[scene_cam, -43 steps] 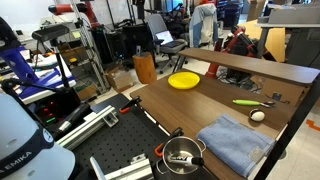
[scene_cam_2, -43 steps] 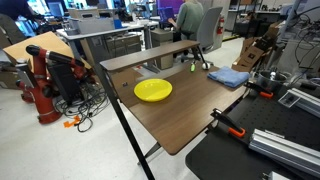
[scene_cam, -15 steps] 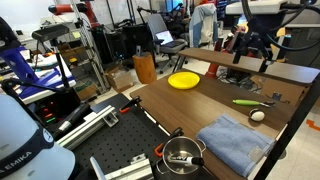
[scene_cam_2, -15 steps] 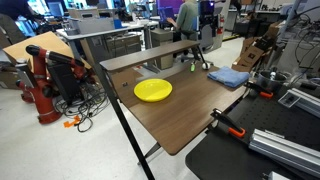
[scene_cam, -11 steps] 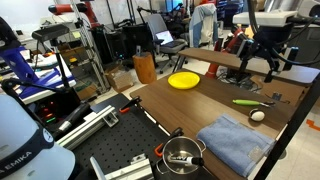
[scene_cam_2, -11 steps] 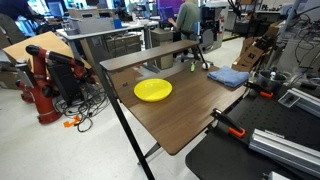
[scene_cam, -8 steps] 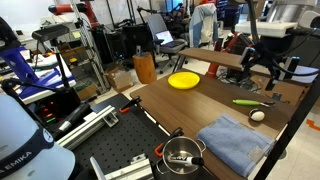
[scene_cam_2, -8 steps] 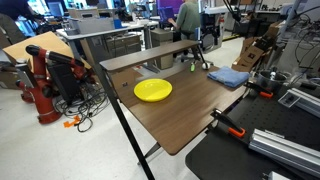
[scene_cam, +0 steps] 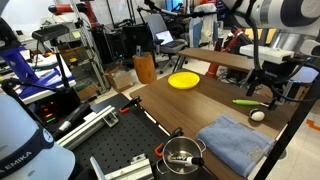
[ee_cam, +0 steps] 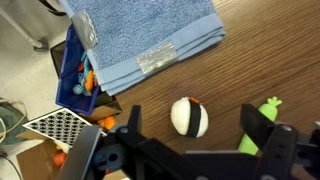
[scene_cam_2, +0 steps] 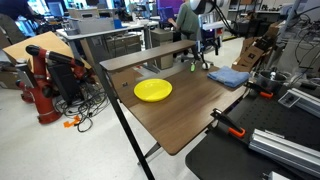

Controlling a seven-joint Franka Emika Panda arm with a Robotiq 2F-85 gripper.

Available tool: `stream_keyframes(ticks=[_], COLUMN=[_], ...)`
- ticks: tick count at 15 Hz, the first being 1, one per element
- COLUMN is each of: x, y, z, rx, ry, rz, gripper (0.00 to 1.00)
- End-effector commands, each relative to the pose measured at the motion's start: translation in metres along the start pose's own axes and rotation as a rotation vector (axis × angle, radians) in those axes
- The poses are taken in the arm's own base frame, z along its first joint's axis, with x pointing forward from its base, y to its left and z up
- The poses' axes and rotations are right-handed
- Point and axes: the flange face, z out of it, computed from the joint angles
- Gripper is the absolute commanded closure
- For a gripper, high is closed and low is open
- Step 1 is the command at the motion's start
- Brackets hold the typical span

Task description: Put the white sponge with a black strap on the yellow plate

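Note:
The white toy rice ball [scene_cam: 257, 115] [ee_cam: 189, 117] is between my open fingers, so I will next lower my gripper until they are on either side of it, and then close.
The white toy rice ball with a black strap [ee_cam: 189, 117] lies on the wooden table, seen from above in the wrist view between my fingers. It also shows in an exterior view [scene_cam: 257, 116], near the table's edge. My gripper [scene_cam: 262, 94] hovers just above it, open and empty, and appears in the wrist view [ee_cam: 195, 124] and, far back, in an exterior view [scene_cam_2: 210, 46]. The yellow plate [scene_cam: 183, 80] sits at the far end of the table, well apart from the toy rice ball; it also shows in an exterior view [scene_cam_2: 153, 90].
A yellow-green tool [scene_cam: 247, 102] lies beside the toy rice ball and close to one finger in the wrist view [ee_cam: 268, 108]. A blue-grey folded cloth [scene_cam: 235, 142] lies near the toy rice ball. A steel pot [scene_cam: 182, 153] stands beyond the cloth. A raised wooden shelf [scene_cam: 262, 66] runs along the table.
The arm has swung in over the table and come down from above the shelf to just over the toy rice ball. The toy rice ball and the plate have not moved.

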Motion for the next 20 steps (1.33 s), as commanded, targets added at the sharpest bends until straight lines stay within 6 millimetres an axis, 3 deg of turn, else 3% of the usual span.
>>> stream_keyframes(ticks=[1, 6, 10, 11, 12, 20], x=[0.016, 0.028, 0.034, 0.035, 0.035, 0.038], y=[-0.001, -0.01, -0.021, -0.023, -0.025, -0.028], z=[0.016, 0.034, 0.039, 0.04, 0.042, 0.041], rx=[-0.015, -0.027, -0.031, -0.035, -0.041, -0.05], ry=[-0.016, -0.023, -0.019, -0.026, -0.033, -0.063], rz=[0.068, 0.107, 0.117, 0.117, 0.118, 0.125], gripper=[0.0, 0.0, 0.0, 0.25, 0.26, 0.88])
